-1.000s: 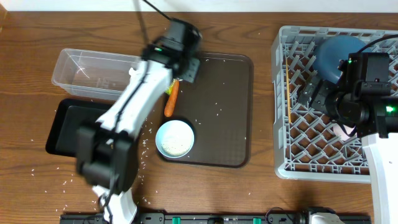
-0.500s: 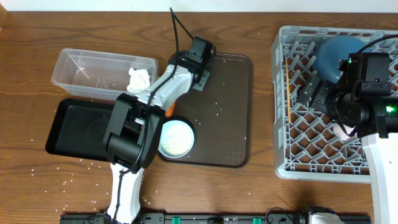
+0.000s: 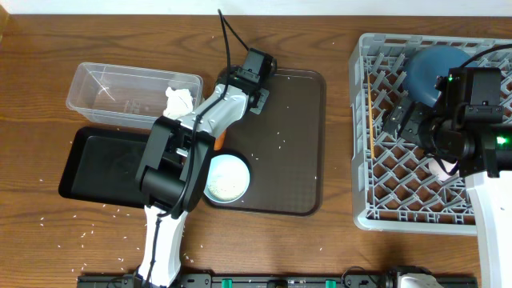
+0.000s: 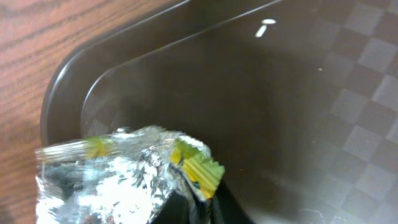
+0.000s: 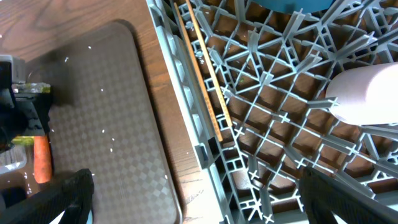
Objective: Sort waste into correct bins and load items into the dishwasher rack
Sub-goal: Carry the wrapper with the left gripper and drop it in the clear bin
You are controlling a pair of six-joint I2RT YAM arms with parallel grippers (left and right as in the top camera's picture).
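My left gripper lifts the wrapper [image 4: 124,180], shifts to the left in the overhead view and releases it over the clear tub next. The tub already holds the white tissue.
In the left wrist view my left gripper [image 4: 199,208] is shut on the crumpled silvery, yellow-green snack wrapper [image 4: 124,180], just above the back left corner of the brown serving tray [image 4: 298,124]. Overhead, the left gripper [image 3: 250,94] is at that corner. An orange carrot [image 3: 218,141] shows partly beside the left arm, and a white bowl [image 3: 226,178] stands on the tray's front left. A white tissue [image 3: 180,101] lies in the clear tub [image 3: 120,94]. My right gripper [image 5: 205,199] hangs open over the grey rack [image 3: 400,200], which holds a blue dish [image 3: 436,72], a pink cup [image 5: 367,93] and chopsticks [image 5: 202,81].
The black tray [image 3: 96,164] lies in front of the clear tub, left of the serving tray. White rice grains [image 3: 280,144] are scattered on the serving tray and on the wooden table near its front left. The left arm stretches over the tray's left edge.
The left arm has swung over to the serving tray's back left corner, and its jaws have closed on the wrapper. The right arm has not moved.
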